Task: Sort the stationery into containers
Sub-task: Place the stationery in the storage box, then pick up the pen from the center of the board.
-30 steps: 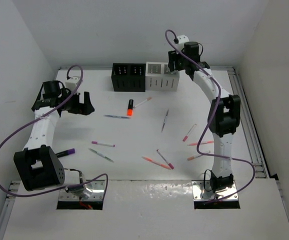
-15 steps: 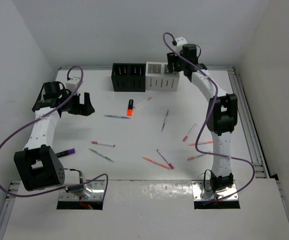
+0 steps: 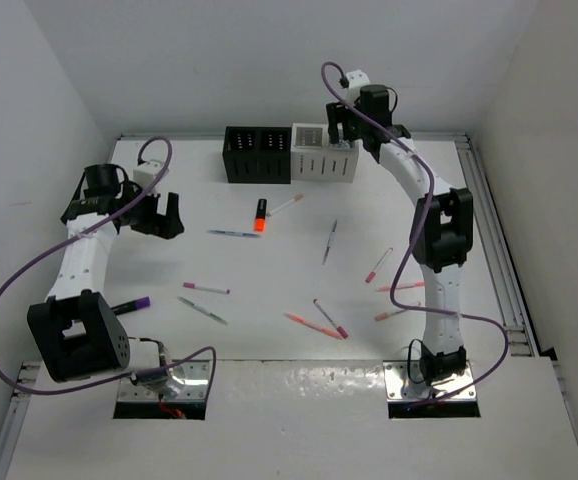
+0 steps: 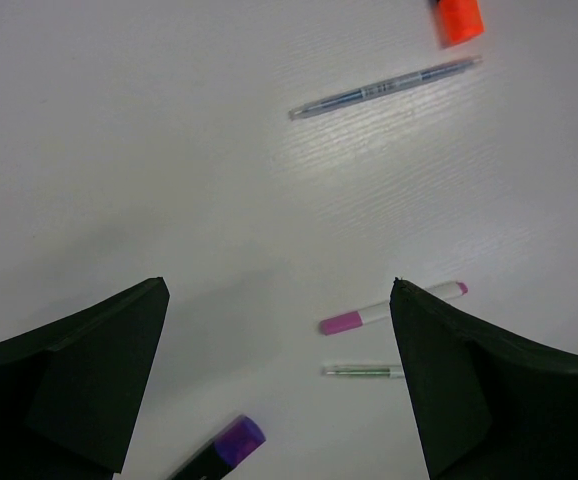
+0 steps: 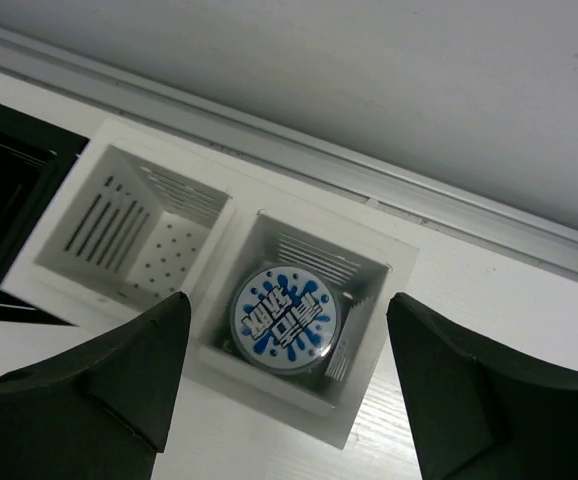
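My left gripper will next move its open fingers back and down around the purple marker's black body (image 3: 123,308) (image 4: 205,463), which is below it and back toward the base.
My right gripper (image 5: 289,297) hangs open above the white container (image 3: 324,153). A small round white jar (image 5: 285,317) with a blue splash label lies in that box's right compartment, free of both fingers; the left compartment (image 5: 134,235) holds nothing. The black container (image 3: 257,153) stands next to it on the left. My left gripper (image 4: 278,282) is open over bare table at the left, with nothing between its fingers. Near it lie a pink-capped marker (image 4: 389,307), a thin green pen (image 4: 361,371), a purple marker (image 4: 219,448), a blue-grey pen (image 4: 384,88) and the orange highlighter (image 3: 261,215).
Several more pens lie scattered across the middle and right of the table, among them a grey one (image 3: 330,240), pink ones (image 3: 378,265) (image 3: 330,318) and orange ones (image 3: 401,286) (image 3: 312,324). A metal rail (image 5: 389,195) runs behind the boxes, by the back wall.
My right arm has barely moved, still over the white container. My left gripper has shifted slightly toward the front and left. The pens have not moved.
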Robot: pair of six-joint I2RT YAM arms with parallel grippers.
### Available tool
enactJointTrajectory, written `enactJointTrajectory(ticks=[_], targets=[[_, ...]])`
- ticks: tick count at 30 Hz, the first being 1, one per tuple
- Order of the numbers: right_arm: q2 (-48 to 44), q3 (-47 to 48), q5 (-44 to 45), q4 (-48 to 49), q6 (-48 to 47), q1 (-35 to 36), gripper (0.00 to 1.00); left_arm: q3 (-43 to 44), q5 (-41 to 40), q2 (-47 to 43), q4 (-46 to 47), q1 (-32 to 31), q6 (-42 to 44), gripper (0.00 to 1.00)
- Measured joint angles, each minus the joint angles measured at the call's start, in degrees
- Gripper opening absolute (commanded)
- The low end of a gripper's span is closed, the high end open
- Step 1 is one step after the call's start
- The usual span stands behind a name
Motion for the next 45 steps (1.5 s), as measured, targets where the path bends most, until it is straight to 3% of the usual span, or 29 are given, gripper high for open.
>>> enactJointTrajectory(ticks=[8,15,19,27,38,45], targets=[[-6.16,-1.66,-1.22,-3.72,1.44,0.98,0.79,1.88,-2.19,-1.31,-10.32,2.21,15.34,0.99],[-23.52,-16.31,-5.79,-8.00,2.10,0.66,0.77,1.27,-7.54,-4.59,-20.46,3.17,32.22,0.98],[-30.67,-24.15,-8.37,-11.37,1.90,-0.02,0.76,-5.25,-13.31,-8.57,-21.62,3.21,39.50,0.97],[-33.40,-32.00,-11.72,-18.93,1.86,-2.36,0.74,-18.49,-23.23,-8.68,-17.92,4.02,45.64,0.95],[-33.77,-32.33,-12.68,-22.99,0.37,-2.64,0.74,-20.50,-26.58,0.68,-6.49,7.48,47.89,0.91],[-33.77,-32.33,-12.68,-24.04,-0.07,-2.64,0.72,-22.67,-27.85,4.04,-3.30,12.55,52.19,0.81]])
